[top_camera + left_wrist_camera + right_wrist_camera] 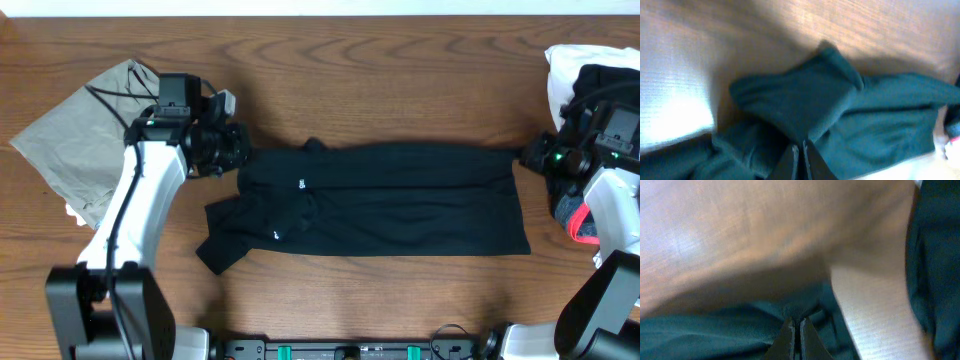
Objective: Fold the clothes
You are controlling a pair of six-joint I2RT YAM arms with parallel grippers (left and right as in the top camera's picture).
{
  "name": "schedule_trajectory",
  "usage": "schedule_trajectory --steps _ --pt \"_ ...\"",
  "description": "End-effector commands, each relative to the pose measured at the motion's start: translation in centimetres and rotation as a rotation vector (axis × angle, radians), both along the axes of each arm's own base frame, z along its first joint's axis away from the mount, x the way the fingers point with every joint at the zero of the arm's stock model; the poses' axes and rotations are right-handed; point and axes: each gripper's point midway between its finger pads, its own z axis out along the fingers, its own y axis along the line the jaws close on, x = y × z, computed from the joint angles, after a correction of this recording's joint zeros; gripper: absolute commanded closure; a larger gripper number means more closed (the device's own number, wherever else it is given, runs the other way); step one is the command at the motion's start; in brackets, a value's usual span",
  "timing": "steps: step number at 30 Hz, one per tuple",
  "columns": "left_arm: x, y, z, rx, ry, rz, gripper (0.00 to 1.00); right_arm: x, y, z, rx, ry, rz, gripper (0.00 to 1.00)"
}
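I will next move my right gripper back and down to release the held corner onto the garment's flat end, below and back from my gripper.
A black long-sleeved garment lies stretched across the middle of the table, folded lengthwise, one sleeve trailing toward the front left. My left gripper is shut on its far left corner; in the left wrist view the fingers pinch a bunched fold of the dark cloth. My right gripper is shut on the far right corner; in the right wrist view the fingers clamp the cloth edge.
A folded beige garment lies at the far left. A pile of clothes, white and dark, sits at the far right, with a red and grey item below it. Bare wood runs along the back edge.
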Motion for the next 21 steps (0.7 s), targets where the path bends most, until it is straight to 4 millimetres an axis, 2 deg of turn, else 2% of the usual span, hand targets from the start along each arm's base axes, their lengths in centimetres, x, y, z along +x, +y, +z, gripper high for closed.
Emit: schedule_trajectory --steps 1,3,10,17,21 --pt "-1.0 -0.2 0.8 -0.016 0.032 0.0 0.94 -1.6 -0.7 -0.1 -0.036 0.065 -0.02 0.99" --pt "-2.2 0.1 0.3 0.006 0.086 0.003 0.94 -3.1 -0.9 -0.8 -0.053 0.139 -0.037 0.99" --pt "-4.4 2.5 -1.5 0.148 0.187 0.038 0.93 -6.4 -2.3 -1.9 -0.119 0.294 -0.127 0.98" --pt "-5.3 2.7 -1.8 0.159 0.227 0.037 0.94 -7.7 -3.0 -2.2 -0.156 0.356 -0.184 0.97" --pt "-6.2 4.1 -2.2 0.246 0.261 0.053 0.94 -8.2 -3.4 -2.2 -0.172 0.38 -0.21 0.96"
